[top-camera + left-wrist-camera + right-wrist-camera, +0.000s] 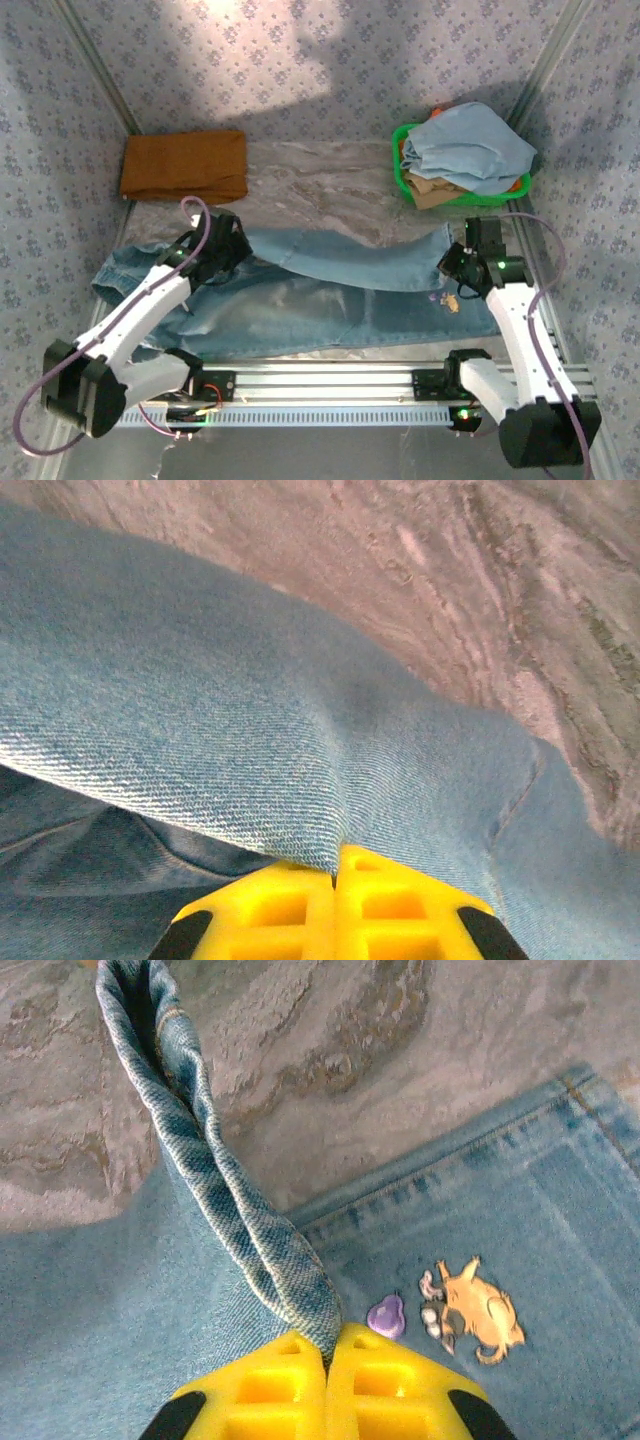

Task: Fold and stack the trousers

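My right gripper will carry the hem outward next, onto the bare tabletop by the green basket, and let go of it, because this leg still overlaps the other.
The trousers (330,290), mid-blue denim jeans, lie spread across the table with one leg folded over the other. My left gripper (222,248) is shut on a fold of the upper leg's denim (250,740), lifted off the layer beneath; its yellow fingers (395,905) meet around the cloth. My right gripper (462,262) is shut on the hem of the same leg (215,1200), which rises as a twisted band from its yellow fingers (385,1380). Below it lies the other leg's hem (520,1210) with a small embroidered animal (475,1310) and a purple pear (385,1315).
An orange-brown folded garment (184,165) lies at the back left. A green basket (404,165) at the back right holds a pale grey-blue garment (470,145) and a tan one. A metal rail (330,385) runs along the near edge. Patterned walls close in on both sides.
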Motion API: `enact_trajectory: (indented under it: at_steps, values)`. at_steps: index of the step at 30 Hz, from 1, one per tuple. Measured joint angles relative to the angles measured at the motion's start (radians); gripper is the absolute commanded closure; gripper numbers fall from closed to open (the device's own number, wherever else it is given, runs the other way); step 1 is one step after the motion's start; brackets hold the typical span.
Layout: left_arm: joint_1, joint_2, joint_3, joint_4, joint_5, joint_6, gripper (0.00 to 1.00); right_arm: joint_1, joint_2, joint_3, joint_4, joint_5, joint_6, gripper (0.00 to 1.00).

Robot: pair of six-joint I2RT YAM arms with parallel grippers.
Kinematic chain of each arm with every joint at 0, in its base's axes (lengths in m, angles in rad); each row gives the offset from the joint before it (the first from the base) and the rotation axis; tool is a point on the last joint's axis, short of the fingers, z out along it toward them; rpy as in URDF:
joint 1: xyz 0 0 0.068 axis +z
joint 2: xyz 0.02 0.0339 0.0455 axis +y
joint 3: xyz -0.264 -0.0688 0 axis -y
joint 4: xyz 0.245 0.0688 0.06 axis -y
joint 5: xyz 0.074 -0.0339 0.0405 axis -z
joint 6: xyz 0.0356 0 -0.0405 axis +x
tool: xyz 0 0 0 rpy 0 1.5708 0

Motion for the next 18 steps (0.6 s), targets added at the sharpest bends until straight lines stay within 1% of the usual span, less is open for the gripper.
enact_trajectory:
  at_steps: [6, 8, 10, 14, 18]
  values:
    - [0.007, -0.051, 0.051, -0.111, 0.012, 0.072, 1.0, 0.014, -0.155, -0.02, -0.086, -0.062, 0.088, 1.0]
    - [0.018, -0.04, 0.079, -0.134, 0.024, 0.097, 1.0, 0.014, -0.171, -0.023, -0.104, -0.086, 0.122, 1.0]
    - [0.049, 0.01, 0.131, -0.144, 0.049, 0.127, 1.0, 0.013, -0.159, -0.022, -0.103, -0.113, 0.161, 1.0]
    - [0.104, 0.234, 0.327, -0.14, 0.101, 0.196, 1.0, -0.008, -0.042, -0.016, -0.034, -0.173, 0.257, 1.0]
    - [0.139, 0.56, 0.601, -0.115, 0.183, 0.262, 1.0, -0.058, 0.155, 0.012, 0.114, -0.225, 0.379, 0.99]
